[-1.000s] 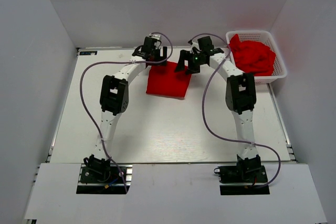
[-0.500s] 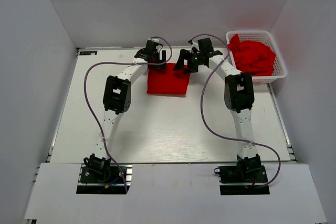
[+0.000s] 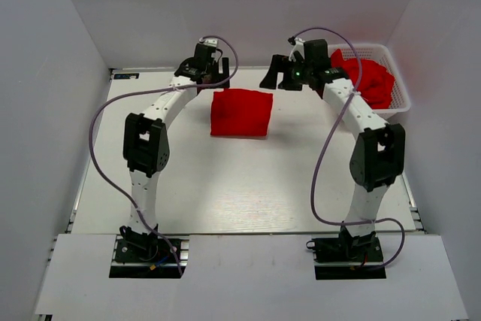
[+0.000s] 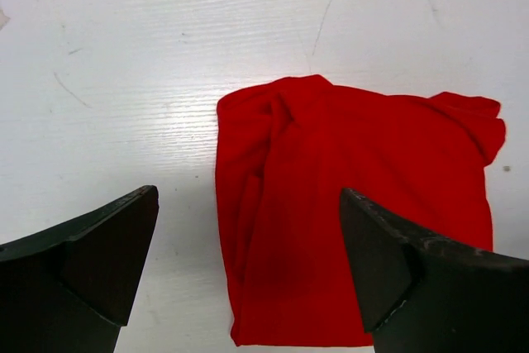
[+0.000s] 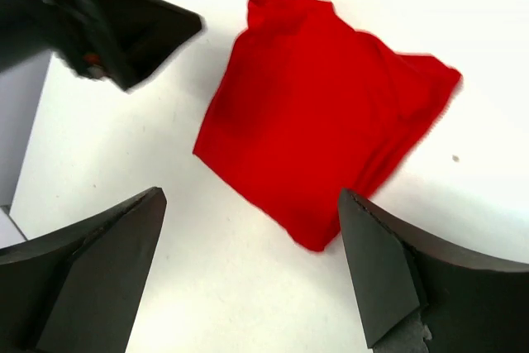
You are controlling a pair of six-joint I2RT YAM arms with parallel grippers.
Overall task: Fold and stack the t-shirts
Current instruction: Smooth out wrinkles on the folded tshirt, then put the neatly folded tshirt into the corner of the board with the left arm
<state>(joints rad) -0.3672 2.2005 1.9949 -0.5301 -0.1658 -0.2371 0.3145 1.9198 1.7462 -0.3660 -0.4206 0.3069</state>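
The folded t-shirt's side edge [image 3: 213,107] [image 4: 231,181] runs between the open fingers. It gets my left gripper next, coming down short of the t-shirt's far corner and closing.
A folded red t-shirt [image 3: 240,113] lies flat as a square on the white table near the back middle. It also shows in the left wrist view [image 4: 355,221] and the right wrist view [image 5: 322,134]. My left gripper [image 3: 213,75] is open and empty, raised behind the shirt's left corner. My right gripper [image 3: 276,79] is open and empty, raised behind the shirt's right corner. More red t-shirts [image 3: 367,80] lie crumpled in the white basket [image 3: 398,103] at the back right.
The basket stands at the table's back right corner, close to the right arm. White walls close in the table at the back and both sides. Purple cables loop off both arms.
Both grippers have lifted away from the folded shirt and moved back and apart, the left to the left, the right toward the basket. The shirt now lies squarer.
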